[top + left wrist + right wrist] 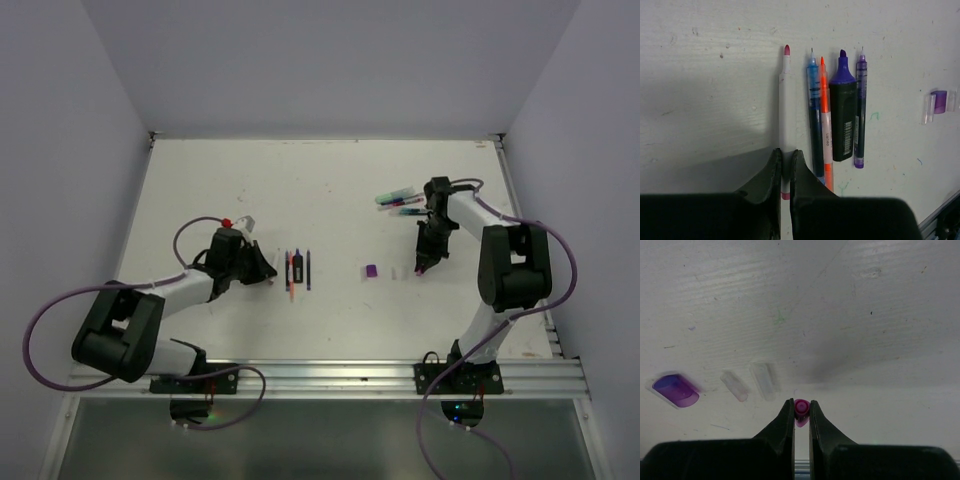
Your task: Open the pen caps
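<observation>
Next, my right gripper goes down to the table and places the magenta cap next to the nearest clear cap, where the removed caps lie.
My left gripper (783, 162) is shut on the lower part of a white pen (784, 100) whose pink tip is bare and points away from me. To its right lie a blue pen (814, 110), an orange pen (824, 115), a black highlighter (843, 120) with a purple tip and a purple pen (860, 110), all uncapped. My right gripper (801, 410) is shut on a small magenta pen cap (801, 406) just above the table. Left of it lie a purple cap (675, 390) and two clear caps (735, 386) (764, 381).
Several more pens (398, 203) lie in a bunch at the back right, beside the right arm's wrist. The row of opened pens (297, 270) sits mid-table, the purple cap (371, 271) between the two grippers. A metal rail (330, 375) runs along the near edge.
</observation>
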Robot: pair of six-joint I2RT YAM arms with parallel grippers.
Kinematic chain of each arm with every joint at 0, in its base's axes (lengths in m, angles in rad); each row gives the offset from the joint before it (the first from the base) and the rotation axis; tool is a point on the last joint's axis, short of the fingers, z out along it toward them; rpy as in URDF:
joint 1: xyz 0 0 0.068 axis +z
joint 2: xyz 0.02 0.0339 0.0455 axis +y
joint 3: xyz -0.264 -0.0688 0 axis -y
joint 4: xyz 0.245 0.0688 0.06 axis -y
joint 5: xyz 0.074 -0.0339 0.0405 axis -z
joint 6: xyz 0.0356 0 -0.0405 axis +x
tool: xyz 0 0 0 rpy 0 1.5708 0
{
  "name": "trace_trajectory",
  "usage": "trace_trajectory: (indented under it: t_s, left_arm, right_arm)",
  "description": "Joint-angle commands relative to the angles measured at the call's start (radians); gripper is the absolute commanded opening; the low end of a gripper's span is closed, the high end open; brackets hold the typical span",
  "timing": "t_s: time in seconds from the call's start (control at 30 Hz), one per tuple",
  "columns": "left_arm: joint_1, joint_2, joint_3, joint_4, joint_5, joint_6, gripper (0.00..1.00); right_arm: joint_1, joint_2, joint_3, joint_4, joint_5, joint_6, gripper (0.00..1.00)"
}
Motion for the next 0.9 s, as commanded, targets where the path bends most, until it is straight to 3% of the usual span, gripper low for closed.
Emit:
trace_trajectory:
  t_s: [0.0, 0.43, 0.6, 0.87]
  left_arm:
    - [-0.010, 0.013, -0.012, 0.084, 0.031, -0.032, 0.00]
    - [-0.016, 0.091, -0.049, 0.127, 0.111, -0.110, 0.03]
    - [-0.016, 0.101, -0.060, 0.143, 0.140, -0.127, 0.17]
    - [-0.014, 0.099, -0.059, 0.130, 0.155, -0.122, 0.27]
  right_arm:
    - [0.001, 0.005, -0.013, 0.053, -0.022, -0.029, 0.00]
    - [0.001, 0.087, -0.015, 0.090, -0.079, -0.029, 0.04]
    - [0.001, 0.087, -0.016, 0.096, -0.082, -0.029, 0.14]
    - [0.001, 0.050, -0.005, 0.087, -0.093, -0.023, 0.28]
